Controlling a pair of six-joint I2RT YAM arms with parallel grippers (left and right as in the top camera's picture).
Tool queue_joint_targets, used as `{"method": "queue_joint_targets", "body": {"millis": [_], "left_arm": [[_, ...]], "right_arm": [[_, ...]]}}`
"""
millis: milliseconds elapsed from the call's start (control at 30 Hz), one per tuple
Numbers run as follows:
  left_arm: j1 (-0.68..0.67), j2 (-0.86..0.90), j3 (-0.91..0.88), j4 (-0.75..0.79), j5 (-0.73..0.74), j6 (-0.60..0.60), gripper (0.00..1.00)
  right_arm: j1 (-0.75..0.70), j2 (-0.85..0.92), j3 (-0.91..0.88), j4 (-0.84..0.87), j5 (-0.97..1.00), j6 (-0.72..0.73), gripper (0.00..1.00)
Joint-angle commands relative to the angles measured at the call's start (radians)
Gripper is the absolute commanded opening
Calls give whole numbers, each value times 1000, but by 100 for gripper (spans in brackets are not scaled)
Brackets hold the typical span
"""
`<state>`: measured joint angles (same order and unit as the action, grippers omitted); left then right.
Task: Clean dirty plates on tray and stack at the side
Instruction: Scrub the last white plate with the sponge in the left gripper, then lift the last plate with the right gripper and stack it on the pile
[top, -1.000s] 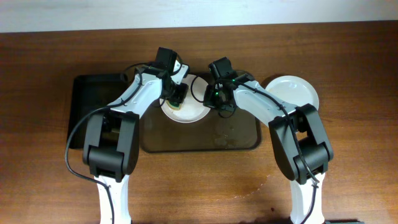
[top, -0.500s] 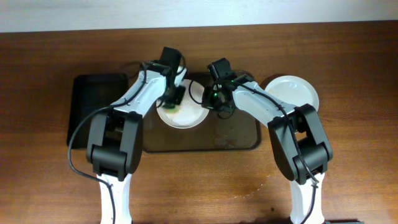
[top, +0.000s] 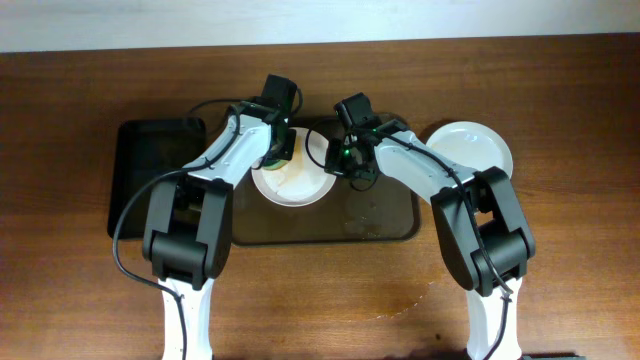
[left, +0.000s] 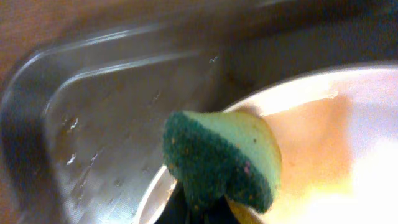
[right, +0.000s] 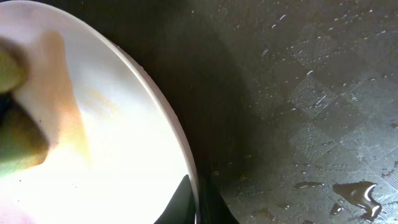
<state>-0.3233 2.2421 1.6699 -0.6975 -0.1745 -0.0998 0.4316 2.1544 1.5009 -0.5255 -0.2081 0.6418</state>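
My left gripper lifts the sponge (left: 224, 163) off the plate's rim next and crosses the brown tray's edge to the smaller black tray, which is empty.
A white plate (top: 298, 184) with a yellowish smear lies at the far left of the dark brown tray (top: 385, 222). My left gripper (top: 277, 150) is shut on a green and yellow sponge (left: 224, 163) and presses it on the plate's (left: 336, 137) far-left rim. My right gripper (top: 342, 160) is shut on the plate's right rim, which shows pinched between its fingers (right: 196, 200) in the right wrist view. Another white plate (top: 470, 150) lies on the table to the right of the tray. I cannot tell whether a third plate lies under it.
A smaller black tray (top: 150, 185) lies on the table left of the brown tray. Water drops (right: 354, 190) lie on the brown tray's wet floor (right: 311, 112). The tray's rounded corner (left: 37, 93) is just left of the sponge.
My left gripper has moved the sponge from the plate's middle left up to its far-left rim. The plate has shifted slightly towards me. The right gripper has kept its hold.
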Motion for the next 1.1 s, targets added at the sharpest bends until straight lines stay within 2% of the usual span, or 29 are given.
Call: {"method": "queue_joint_targets", "body": {"millis": [0,67,100,133,200,267,367,467,567,600,633,733,833,967,1000,1067], "left_arm": [[24,69,-54,-206,40,-23,1],[25,69,-47,-335,429,230,1],[25,69,-37,-365,553,294,1],[25,69,-17,-370,639,328,1],[26,69,64,-366,718,340,1],[48,69,198,-370,721,296,1],[149,69,417,-415,721,190,1],[276,69,465,-419,720,182,1],[312,69,463,-421,688,183,1],[311,69,461,-423,649,182,1],[311,71,461,-423,644,183,1],[311,92,459,-428,600,182,1],[311,100,459,-433,596,183,1],[328,90,460,-469,595,183,1],[353,55,460,-537,546,183,1],[374,-33,460,-657,309,156,1]], "right_arm": [[-1,12,-8,-1,-41,0,4],[-1,12,-8,-3,-80,-10,4],[-1,12,-8,-2,-96,-11,4],[-1,12,-8,-2,-105,-10,4],[-1,12,-8,-1,-130,-21,4],[-3,12,-7,3,-153,-36,4],[-56,-14,-6,-3,-211,-56,4],[-111,-132,-3,-82,-154,-180,4],[-60,-303,-3,-214,258,-284,4],[11,-372,-3,-255,547,-298,4],[64,-396,-3,-273,736,-298,4],[291,-402,-4,-325,1349,-294,4],[450,-398,-4,-290,1700,-294,4],[465,-398,-4,-286,1736,-282,4],[463,-398,-4,-286,1676,-255,4],[434,-398,-4,-286,1477,-173,4]]}}
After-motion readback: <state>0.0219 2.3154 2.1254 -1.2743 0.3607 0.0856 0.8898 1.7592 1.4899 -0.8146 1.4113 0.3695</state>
